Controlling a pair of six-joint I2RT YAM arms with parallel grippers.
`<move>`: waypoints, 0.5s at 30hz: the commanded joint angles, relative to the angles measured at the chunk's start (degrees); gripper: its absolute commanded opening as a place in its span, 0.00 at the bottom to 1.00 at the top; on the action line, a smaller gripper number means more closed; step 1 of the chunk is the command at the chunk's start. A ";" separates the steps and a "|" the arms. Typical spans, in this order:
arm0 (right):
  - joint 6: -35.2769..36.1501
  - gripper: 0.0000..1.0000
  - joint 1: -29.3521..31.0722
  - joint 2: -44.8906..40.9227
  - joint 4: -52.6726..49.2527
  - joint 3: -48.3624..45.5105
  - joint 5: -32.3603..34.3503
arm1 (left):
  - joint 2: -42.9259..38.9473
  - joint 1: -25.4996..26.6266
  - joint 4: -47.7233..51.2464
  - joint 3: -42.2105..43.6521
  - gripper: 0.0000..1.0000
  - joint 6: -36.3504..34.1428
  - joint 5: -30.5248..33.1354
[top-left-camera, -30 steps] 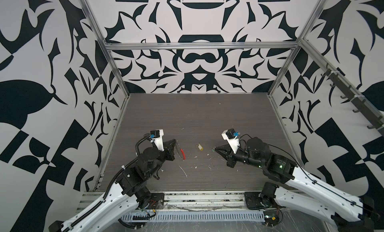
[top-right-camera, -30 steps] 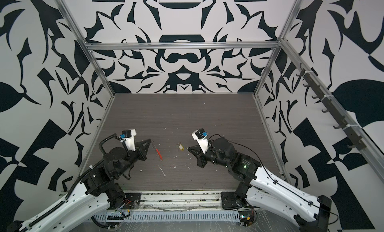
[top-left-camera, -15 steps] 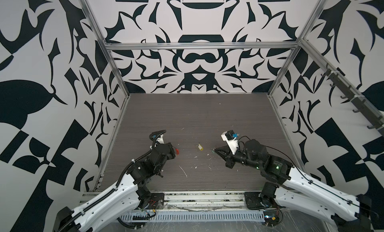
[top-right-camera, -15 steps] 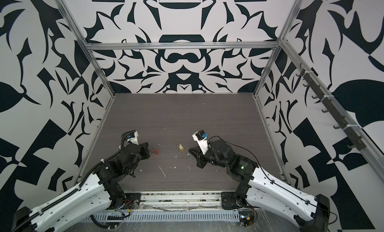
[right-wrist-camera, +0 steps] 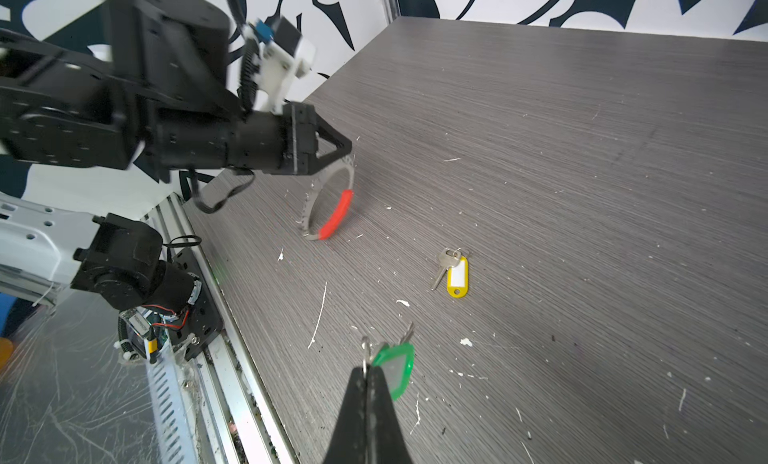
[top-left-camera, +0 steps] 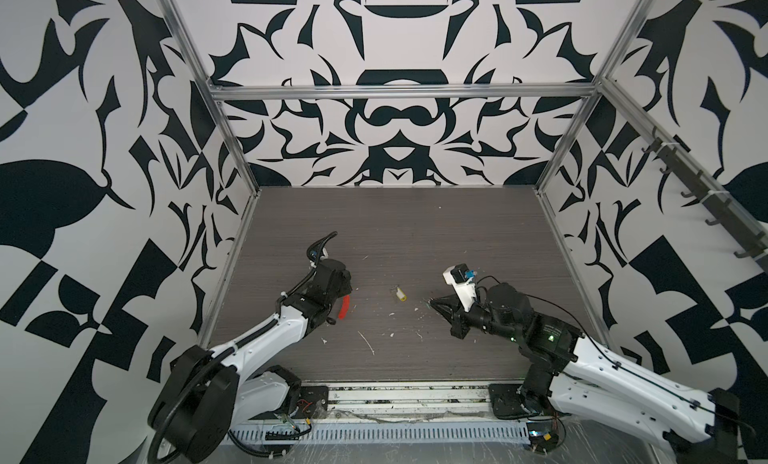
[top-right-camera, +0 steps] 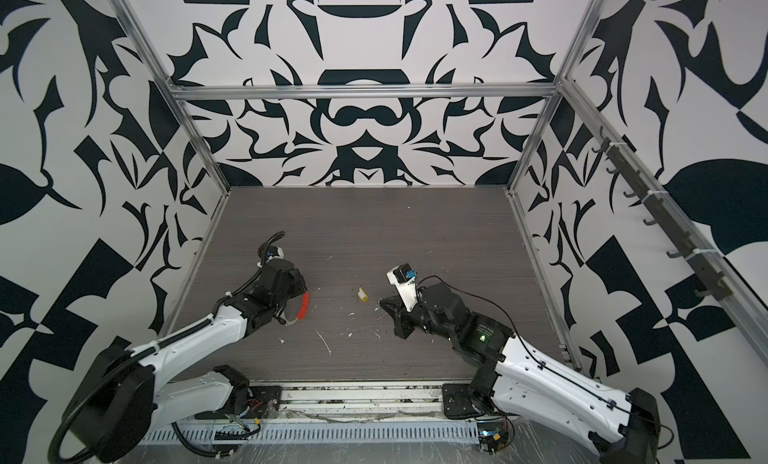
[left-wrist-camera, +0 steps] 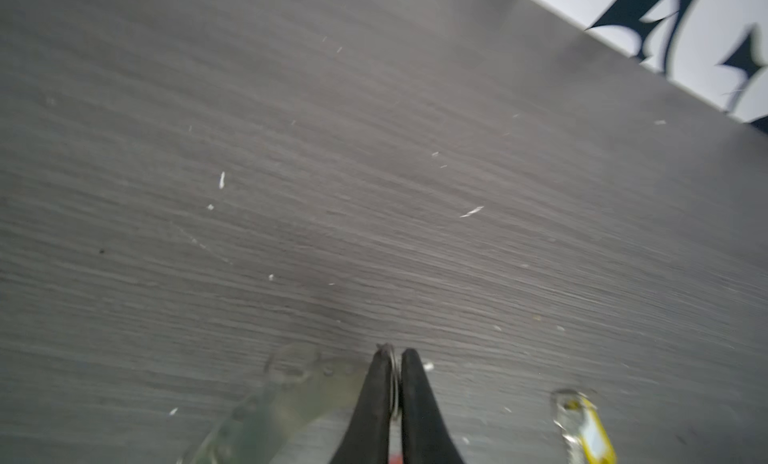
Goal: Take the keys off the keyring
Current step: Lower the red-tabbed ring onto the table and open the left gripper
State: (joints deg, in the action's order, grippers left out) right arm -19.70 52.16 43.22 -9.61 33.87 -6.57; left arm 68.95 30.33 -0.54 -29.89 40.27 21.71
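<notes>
My right gripper moves down to the open tabletop near the yellow key next and lets go of the small silver ring, since the green key (right-wrist-camera: 395, 364) hangs apart from the hoop.
The keyring (right-wrist-camera: 336, 216), a thin grey hoop with a red segment (top-left-camera: 344, 308) (top-right-camera: 304, 306), stands on edge on the table. Its top is pinched in my left gripper (right-wrist-camera: 351, 152) (left-wrist-camera: 395, 353), whose jaws stand almost together on the wire. The yellow key (right-wrist-camera: 457, 277) (top-left-camera: 400, 293) (top-right-camera: 362, 294) (left-wrist-camera: 590, 433) lies loose on the table between the arms, with a metal key on its ring. The green key (right-wrist-camera: 395, 364) hangs from my right gripper (right-wrist-camera: 368, 370) (top-left-camera: 432, 303), which is shut on the tag's small silver ring. It is apart from the hoop.
The dark wood-grain table (top-left-camera: 415, 233) carries scattered white flecks and a white sliver (top-left-camera: 368, 343). Patterned walls with metal posts close in three sides. A slotted metal rail (top-left-camera: 374, 433) runs along the front edge.
My left wrist has rolled over and the arm has reached lower, with the keyring's red segment shifted slightly left. The right arm has barely moved.
</notes>
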 commanded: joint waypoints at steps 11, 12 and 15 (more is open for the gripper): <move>-6.43 0.00 -8.36 9.51 11.76 -7.10 -4.12 | -4.92 -1.15 -1.92 -3.11 0.47 -1.68 -3.08; -7.03 0.00 -9.69 10.98 12.88 -7.60 -4.85 | -7.29 -1.14 -1.00 -3.31 0.51 -1.90 -3.16; -7.96 0.00 -12.33 15.84 16.21 -8.33 -6.32 | -14.04 -1.14 1.50 -3.54 0.65 -2.66 -2.91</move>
State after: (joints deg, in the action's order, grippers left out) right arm -25.69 41.45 56.49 0.01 25.71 -10.28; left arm 59.51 29.47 -1.32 -31.59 38.37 18.68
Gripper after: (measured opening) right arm 0.042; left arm 0.626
